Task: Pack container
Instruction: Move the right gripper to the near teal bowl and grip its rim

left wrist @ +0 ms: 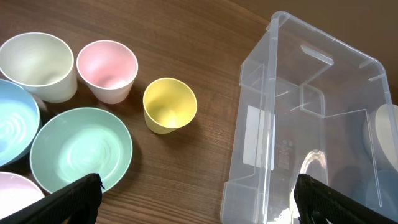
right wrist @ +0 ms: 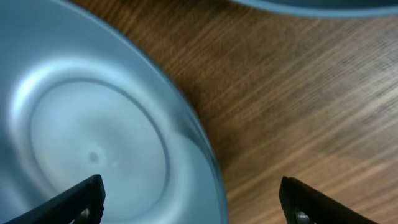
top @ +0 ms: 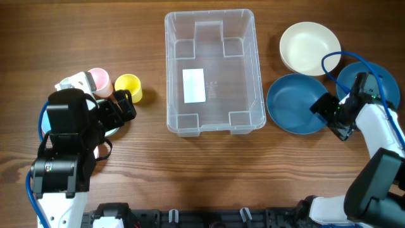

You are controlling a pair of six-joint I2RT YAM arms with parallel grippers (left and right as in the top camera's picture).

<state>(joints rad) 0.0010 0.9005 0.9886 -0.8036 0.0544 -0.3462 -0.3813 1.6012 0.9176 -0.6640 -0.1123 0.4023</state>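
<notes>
My right gripper lowers onto the rim of the blue bowl (top: pixel 324 116) (right wrist: pixel 216 181) beside the container next, narrowing its fingers, since that rim already runs between them, still open.
The clear rectangular container (top: pixel 212 38) stands empty at the table's centre, a white label on its base; it also shows in the left wrist view (left wrist: pixel 323 118). My left gripper (top: pixel 123 107) is open and empty, left of the container, by a yellow cup (top: pixel 128 87). In the left wrist view its fingers (left wrist: pixel 199 202) straddle bare table beside the container's corner. My right gripper (top: pixel 329 117) is open over the right rim of a blue bowl (top: pixel 294 104). In the right wrist view its fingers (right wrist: pixel 189 202) straddle that bowl's rim (right wrist: pixel 93 137).
A cream bowl (top: pixel 310 45) and a second blue bowl (top: pixel 380 79) lie at the right. At the left are a pink cup (left wrist: pixel 107 68), white cup (left wrist: pixel 38 62), yellow cup (left wrist: pixel 169 104), green bowl (left wrist: pixel 81 149) and light blue bowl (left wrist: pixel 12 127).
</notes>
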